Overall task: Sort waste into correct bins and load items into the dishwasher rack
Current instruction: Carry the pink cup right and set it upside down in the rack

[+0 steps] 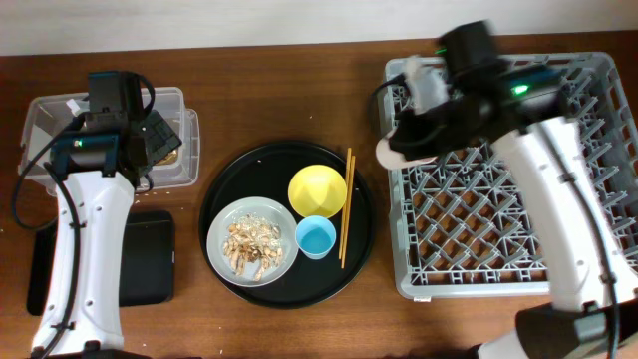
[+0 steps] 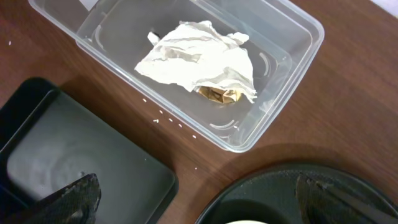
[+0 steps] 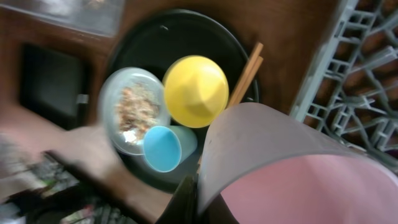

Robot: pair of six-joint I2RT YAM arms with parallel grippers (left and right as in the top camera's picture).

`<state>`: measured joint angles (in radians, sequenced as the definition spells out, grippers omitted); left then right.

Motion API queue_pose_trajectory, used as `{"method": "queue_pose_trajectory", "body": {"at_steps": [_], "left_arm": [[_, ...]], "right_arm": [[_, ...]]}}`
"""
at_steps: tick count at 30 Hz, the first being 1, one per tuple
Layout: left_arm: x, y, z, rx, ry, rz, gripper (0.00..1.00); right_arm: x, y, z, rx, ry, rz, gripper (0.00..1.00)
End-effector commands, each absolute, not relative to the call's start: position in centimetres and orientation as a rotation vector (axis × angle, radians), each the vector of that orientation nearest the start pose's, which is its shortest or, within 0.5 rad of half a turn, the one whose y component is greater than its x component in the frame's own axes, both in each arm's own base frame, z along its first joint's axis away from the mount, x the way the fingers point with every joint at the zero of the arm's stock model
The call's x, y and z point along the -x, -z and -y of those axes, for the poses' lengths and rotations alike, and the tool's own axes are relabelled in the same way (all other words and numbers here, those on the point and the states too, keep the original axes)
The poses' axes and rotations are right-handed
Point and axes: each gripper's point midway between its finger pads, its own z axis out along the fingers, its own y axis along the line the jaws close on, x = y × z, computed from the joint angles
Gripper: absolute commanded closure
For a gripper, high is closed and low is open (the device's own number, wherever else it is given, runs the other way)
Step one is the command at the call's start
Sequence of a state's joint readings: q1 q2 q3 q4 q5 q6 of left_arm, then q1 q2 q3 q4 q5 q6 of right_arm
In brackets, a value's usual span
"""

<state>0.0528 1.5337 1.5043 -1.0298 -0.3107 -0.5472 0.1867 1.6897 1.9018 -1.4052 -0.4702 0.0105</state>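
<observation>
The cup goes to the right in the overhead view and down next, and my right gripper releases it. The rack's side [image 1: 600, 162] opposite the tray lies below that way.
My right gripper [image 1: 419, 125] is shut on the small pink cup [image 1: 402, 150] and holds it over the left edge of the grey dishwasher rack [image 1: 598, 70]. In the right wrist view the pink cup [image 3: 292, 168] fills the foreground beside one dark finger [image 3: 199, 202]. The yellow bowl [image 1: 317, 189], light-blue cup [image 1: 316, 237], chopsticks [image 1: 345, 214] and plate [image 1: 221, 224] with food scraps [image 1: 251, 244] sit on the round black tray. My left gripper [image 2: 199, 199] is open and empty near the clear tub [image 2: 292, 50], which holds the white tissue [image 2: 199, 56] and the wrapper scrap [image 2: 219, 94].
The large round black tray [image 1: 224, 184] lies at the table's middle. The shallow black rectangular tray [image 1: 150, 259] lies at the front left, below the clear tub [image 1: 40, 115]. Bare wood separates the round tray from the rack.
</observation>
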Motion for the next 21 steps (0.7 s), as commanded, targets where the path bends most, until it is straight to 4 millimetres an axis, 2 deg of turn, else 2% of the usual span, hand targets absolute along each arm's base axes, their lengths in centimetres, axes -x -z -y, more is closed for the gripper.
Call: {"method": "queue_pose_trajectory", "body": {"at_steps": [1,2,3,4,5,7,9,11,13,16,18,20,21], "left_arm": [[-37.0,-22.1,-7.3,0.877,-0.223,-2.417,0.01],[-37.0,-22.1,-7.3,0.877,-0.223,-2.417,0.01],[-37.0,-22.1,-7.3,0.877,-0.223,-2.417,0.01],[-37.0,-22.1,-7.3,0.877,-0.223,-2.417,0.01],[-37.0,-22.1,-7.3,0.877,-0.223,-2.417,0.01],[-37.0,-22.1,-7.3,0.877,-0.223,-2.417,0.01],[-37.0,-22.1,-7.3,0.877,-0.223,-2.417,0.01],[-37.0,-22.1,-7.3,0.877,-0.223,-2.417,0.01],[-37.0,-22.1,-7.3,0.877,-0.223,-2.417,0.01],[-37.0,-22.1,-7.3,0.877,-0.223,-2.417,0.01],[-37.0,-22.1,-7.3,0.877,-0.223,-2.417,0.01],[-37.0,-22.1,-7.3,0.877,-0.223,-2.417,0.01],[-37.0,-22.1,-7.3,0.877,-0.223,-2.417,0.01]], "right_arm": [[-36.7,-29.5,-8.0,0.246,-0.939,-2.536,0.96],[-37.5,-29.1,-4.7,0.126,-0.919,-2.534,0.96],[-37.9,-28.6,-2.4,0.053,-0.899,-2.531,0.96],[-38.0,-27.8,1.4,-0.08,-0.879,-2.532,0.96],[-38.0,-27.0,4.1,-0.167,-0.861,-2.529,0.96],[-37.3,-25.6,7.9,-0.276,-0.863,-2.51,0.96],[-36.6,-24.5,10.3,-0.353,-0.914,-2.47,0.96],[-36.2,-22.8,13.3,-0.498,-1.073,-2.325,0.96],[-35.7,-22.5,14.6,-0.472,-1.19,-2.145,0.96],[-34.2,-21.0,16.7,-0.546,-1.303,-1.914,0.96],[-33.6,-20.2,17.5,-0.566,-1.318,-1.844,0.96],[-34.0,-20.0,17.9,-0.539,-1.338,-1.796,0.96],[-34.6,-19.8,17.4,-0.509,-1.352,-1.793,0.96]]}}
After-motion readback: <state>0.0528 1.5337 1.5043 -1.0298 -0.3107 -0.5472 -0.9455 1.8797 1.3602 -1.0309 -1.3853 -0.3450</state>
